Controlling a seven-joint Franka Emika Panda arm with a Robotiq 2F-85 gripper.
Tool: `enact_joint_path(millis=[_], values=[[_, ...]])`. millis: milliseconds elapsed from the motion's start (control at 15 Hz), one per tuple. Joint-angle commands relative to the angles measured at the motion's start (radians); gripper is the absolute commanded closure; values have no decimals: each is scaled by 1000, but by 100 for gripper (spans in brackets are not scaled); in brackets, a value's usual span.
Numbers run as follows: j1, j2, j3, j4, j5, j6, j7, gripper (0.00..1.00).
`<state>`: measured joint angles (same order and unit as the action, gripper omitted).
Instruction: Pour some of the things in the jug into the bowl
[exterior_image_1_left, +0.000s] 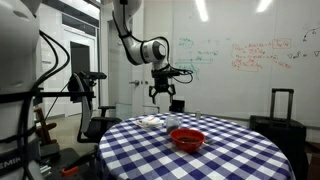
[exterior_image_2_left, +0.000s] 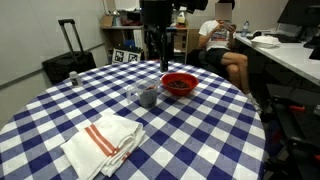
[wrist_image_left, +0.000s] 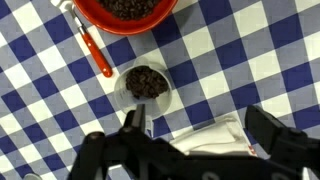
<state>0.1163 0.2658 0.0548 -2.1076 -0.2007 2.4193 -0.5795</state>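
Note:
I should next lower my gripper and close it around the jug's handle (wrist_image_left: 148, 124), since that slim handle sticks out from the jug's side facing away from the bowl (wrist_image_left: 125, 12).
The red bowl (wrist_image_left: 125, 12) holds dark bits and lies at the top edge of the wrist view; it shows in both exterior views (exterior_image_1_left: 188, 139) (exterior_image_2_left: 179, 84). The small pale jug (wrist_image_left: 145, 85) stands upright just beside it on the checked cloth and is filled with dark bits; it also shows in both exterior views (exterior_image_1_left: 172, 122) (exterior_image_2_left: 147, 95). My gripper (wrist_image_left: 200, 125) is open and empty. It hangs well above the table, over the jug and the cloth, as an exterior view (exterior_image_1_left: 165, 93) shows.
A red-orange spoon-like handle (wrist_image_left: 95, 50) lies next to the jug and bowl. A folded white towel with red stripes (exterior_image_2_left: 105, 143) lies on the round table (exterior_image_2_left: 60, 110). A suitcase (exterior_image_2_left: 68, 60) and a seated person (exterior_image_2_left: 220, 45) are beyond the table.

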Motion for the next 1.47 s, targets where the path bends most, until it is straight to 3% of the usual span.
enact_joint_path(millis=[0,533,933,1000,1067,1400], values=[[-24,127,29,132,-33,-7,-23,0],[-43,365,48,394,-36,-47,-75,0],[-44,482,63,518,-29,-84,-95,0],[-42,494,61,531,-32,-89,-93,17],[-42,504,60,544,-33,-94,-91,28],[-45,528,56,581,-37,-113,-95,65]])
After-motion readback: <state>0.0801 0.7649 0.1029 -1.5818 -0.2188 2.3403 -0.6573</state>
